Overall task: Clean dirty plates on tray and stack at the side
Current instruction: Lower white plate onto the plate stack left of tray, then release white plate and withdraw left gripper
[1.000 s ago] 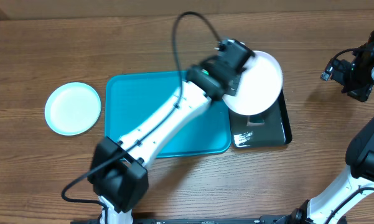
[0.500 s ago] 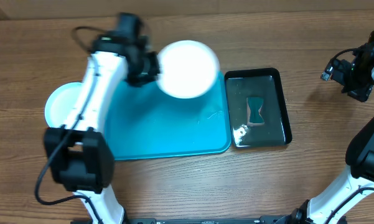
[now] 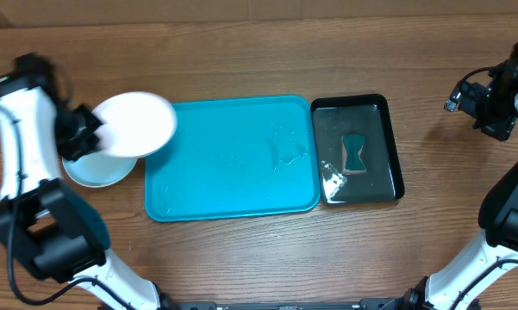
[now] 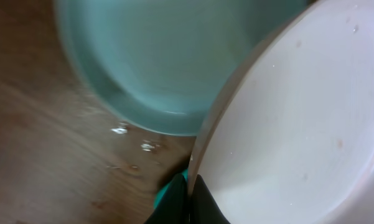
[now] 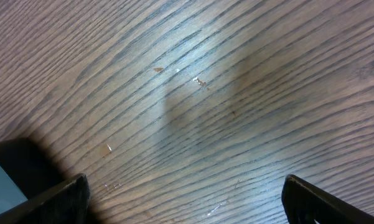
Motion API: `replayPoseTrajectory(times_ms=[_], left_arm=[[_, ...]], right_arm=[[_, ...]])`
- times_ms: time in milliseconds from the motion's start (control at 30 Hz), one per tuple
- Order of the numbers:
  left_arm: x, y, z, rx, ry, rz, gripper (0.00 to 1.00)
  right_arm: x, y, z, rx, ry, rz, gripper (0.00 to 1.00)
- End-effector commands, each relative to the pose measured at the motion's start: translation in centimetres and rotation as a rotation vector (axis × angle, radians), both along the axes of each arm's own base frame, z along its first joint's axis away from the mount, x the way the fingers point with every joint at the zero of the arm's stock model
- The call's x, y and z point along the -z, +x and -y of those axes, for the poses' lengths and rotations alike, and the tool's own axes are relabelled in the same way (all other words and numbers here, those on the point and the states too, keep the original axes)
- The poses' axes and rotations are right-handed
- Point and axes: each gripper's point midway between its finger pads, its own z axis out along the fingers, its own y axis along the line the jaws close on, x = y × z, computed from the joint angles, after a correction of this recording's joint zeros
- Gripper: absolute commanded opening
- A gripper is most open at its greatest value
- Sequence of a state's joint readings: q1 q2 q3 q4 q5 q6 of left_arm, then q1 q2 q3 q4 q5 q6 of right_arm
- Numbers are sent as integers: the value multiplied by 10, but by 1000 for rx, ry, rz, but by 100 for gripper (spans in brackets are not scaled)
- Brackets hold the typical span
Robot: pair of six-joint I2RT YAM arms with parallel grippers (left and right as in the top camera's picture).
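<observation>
My left gripper will next move down and back, level the white plate (image 3: 136,123) over the light blue plate (image 3: 93,170) and let go of it there, because the white plate hangs tilted and off-center.
My left gripper (image 3: 97,138) is shut on the rim of the white plate (image 3: 136,123), holding it tilted over the table's left side. In the left wrist view the black fingers (image 4: 174,202) pinch the white plate's (image 4: 299,124) edge, faint reddish specks on its surface. Under it the light blue plate (image 3: 93,170) lies on the wood, also visible as the light blue plate (image 4: 155,62) close below. The teal tray (image 3: 233,155) holds no plates, only water drops. My right gripper (image 3: 493,108) stands open far right, its jaws wide over bare wood (image 5: 187,205).
A glossy black tray (image 3: 395,151) sits right of the teal tray, with a small teal sponge (image 3: 353,152) in it. Its corner (image 5: 6,168) shows in the right wrist view. Water droplets lie on the wood near the blue plate.
The left arm has swung the white plate from above the black tray leftward across the teal tray to over the light blue plate. The right arm has stayed still.
</observation>
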State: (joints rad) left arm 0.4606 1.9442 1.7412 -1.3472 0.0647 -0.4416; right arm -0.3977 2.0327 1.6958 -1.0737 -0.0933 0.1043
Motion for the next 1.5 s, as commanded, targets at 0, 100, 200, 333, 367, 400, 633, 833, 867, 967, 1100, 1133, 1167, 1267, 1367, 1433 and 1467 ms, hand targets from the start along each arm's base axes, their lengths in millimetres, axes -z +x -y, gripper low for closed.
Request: replayPoseTrajectory(times_ms=[0, 100, 200, 333, 367, 400, 633, 833, 867, 967, 1100, 1133, 1167, 1267, 1367, 1433, 1467], left_arm=[[1, -27, -39, -84, 44, -46, 4], [1, -41, -61, -159, 41, -43, 4], [1, -49, -74, -197, 44, -40, 4], [1, -48, -80, -208, 54, -25, 4], [1, -46, -80, -207, 57, -21, 4], [1, -45, -80, -205, 62, -18, 4], [10, -40, -81, -197, 83, -8, 4], [27, -39, -75, -197, 54, 0, 4], [28, -38, -74, -196, 51, 0, 4], [29, -37, -73, -193, 45, 3, 22], [28, -30, -63, -144, -12, 45, 69], [27, -26, -58, -118, -40, 66, 74], [26, -22, -53, -96, -66, 87, 78], [22, -10, -37, -8, -148, 164, 82], [19, -2, -23, 70, -189, 202, 89], [19, 0, -17, 92, -193, 196, 88], [19, 1, -13, 103, -196, 192, 87]], right_arm=[[-15, 6, 3, 4, -19, 40, 100], [-15, 6, 3, 4, -19, 40, 100], [-15, 6, 3, 4, -19, 39, 100], [-15, 6, 3, 4, -19, 39, 100], [-15, 6, 3, 4, -19, 40, 100], [-15, 6, 3, 4, -19, 39, 100], [-15, 6, 3, 4, -19, 39, 100], [-15, 6, 3, 4, -19, 39, 100], [-15, 6, 3, 4, -19, 40, 100], [-15, 6, 3, 4, -19, 39, 100], [-15, 6, 3, 4, -19, 39, 100], [-15, 6, 3, 4, -19, 40, 100], [-15, 6, 3, 4, -19, 39, 100], [-15, 6, 3, 4, -19, 39, 100], [-15, 6, 3, 4, -19, 40, 100], [-15, 6, 3, 4, -19, 39, 100], [-15, 6, 3, 4, -19, 39, 100]])
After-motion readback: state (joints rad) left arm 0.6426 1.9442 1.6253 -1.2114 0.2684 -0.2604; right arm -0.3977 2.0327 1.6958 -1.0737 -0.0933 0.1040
